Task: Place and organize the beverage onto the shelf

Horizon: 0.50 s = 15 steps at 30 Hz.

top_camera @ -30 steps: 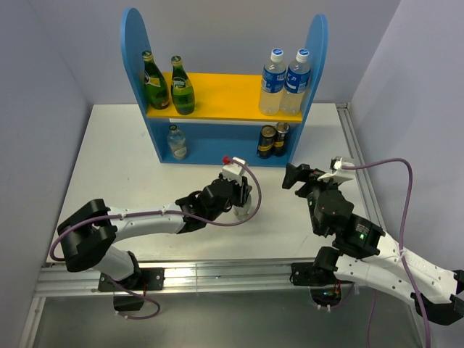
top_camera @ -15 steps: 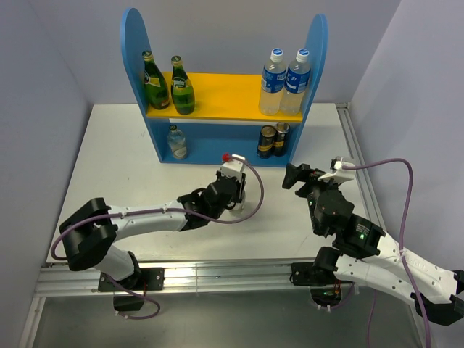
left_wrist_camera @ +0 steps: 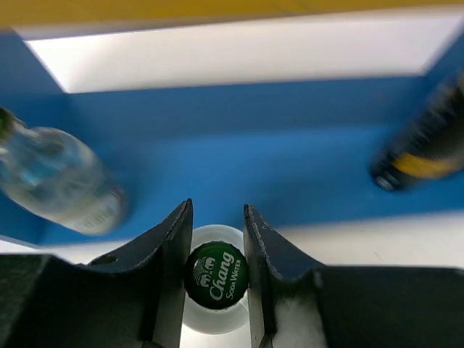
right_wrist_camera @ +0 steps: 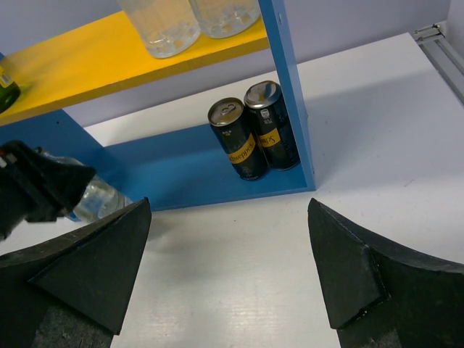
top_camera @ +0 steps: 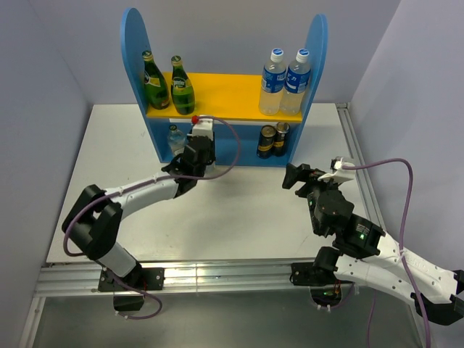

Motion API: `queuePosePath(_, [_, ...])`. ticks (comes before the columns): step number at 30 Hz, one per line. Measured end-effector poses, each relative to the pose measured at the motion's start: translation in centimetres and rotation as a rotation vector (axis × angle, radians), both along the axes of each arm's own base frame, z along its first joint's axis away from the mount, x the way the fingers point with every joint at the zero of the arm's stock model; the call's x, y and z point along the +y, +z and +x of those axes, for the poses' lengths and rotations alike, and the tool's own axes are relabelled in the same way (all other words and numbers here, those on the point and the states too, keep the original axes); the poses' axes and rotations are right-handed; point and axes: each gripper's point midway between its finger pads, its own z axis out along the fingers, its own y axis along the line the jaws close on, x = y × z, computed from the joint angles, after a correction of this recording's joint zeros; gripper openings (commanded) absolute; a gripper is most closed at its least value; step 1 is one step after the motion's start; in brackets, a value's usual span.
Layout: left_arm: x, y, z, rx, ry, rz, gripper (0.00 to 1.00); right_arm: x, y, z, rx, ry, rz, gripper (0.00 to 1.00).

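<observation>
The neck goes outward in my left gripper next and is released over the blue base, as the free spot (left_wrist_camera: pixel 161 204) beside the other clear bottle lies outward.
The shelf (top_camera: pixel 134 58) stands at the back of the table, with blue side panels and a yellow upper board (top_camera: pixel 225 98). My left gripper (top_camera: pixel 199 147) is at the front of the lower level. It is shut on the neck of a clear soda water bottle with a green Chang cap (left_wrist_camera: pixel 215 274), which sits between its fingers (left_wrist_camera: pixel 171 254). The blue base (left_wrist_camera: pixel 246 174) lies just ahead. Another clear bottle (left_wrist_camera: pixel 61 190) stands on the lower level to the left. My right gripper (top_camera: pixel 308 177) is open and empty over the table, in front of the shelf's right end (right_wrist_camera: pixel 228 268).
Two green bottles (top_camera: pixel 168 83) stand on the upper board's left, two blue-capped water bottles (top_camera: pixel 284 83) on its right. Two black cans (top_camera: pixel 272 139) stand at the lower right, also seen in the right wrist view (right_wrist_camera: pixel 250 138). White walls close in on both sides.
My left gripper has carried the bottle from the middle of the table back and left to the front of the shelf's lower level. The right arm has not moved.
</observation>
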Motion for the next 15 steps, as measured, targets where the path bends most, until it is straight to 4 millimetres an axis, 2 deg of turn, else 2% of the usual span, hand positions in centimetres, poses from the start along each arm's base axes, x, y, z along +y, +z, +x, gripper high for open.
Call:
queuePosePath(7, [4.3, -1.2, 5.8, -0.022, 0.132, 0.013, 0.0, 0.2, -0.2, 0.1, 0.006, 0.001, -0.01, 0.95])
queuePosePath(11, [5.3, -1.0, 7.9, -0.052, 0.166, 0.002, 0.0, 0.5, -0.6, 0.3, 0.017, 0.001, -0.027, 0.95])
queuePosePath(15, [5.3, -0.9, 8.7, -0.081, 0.176, -0.014, 0.0, 0.7, -1.0, 0.5, 0.028, 0.0, -0.043, 0.95])
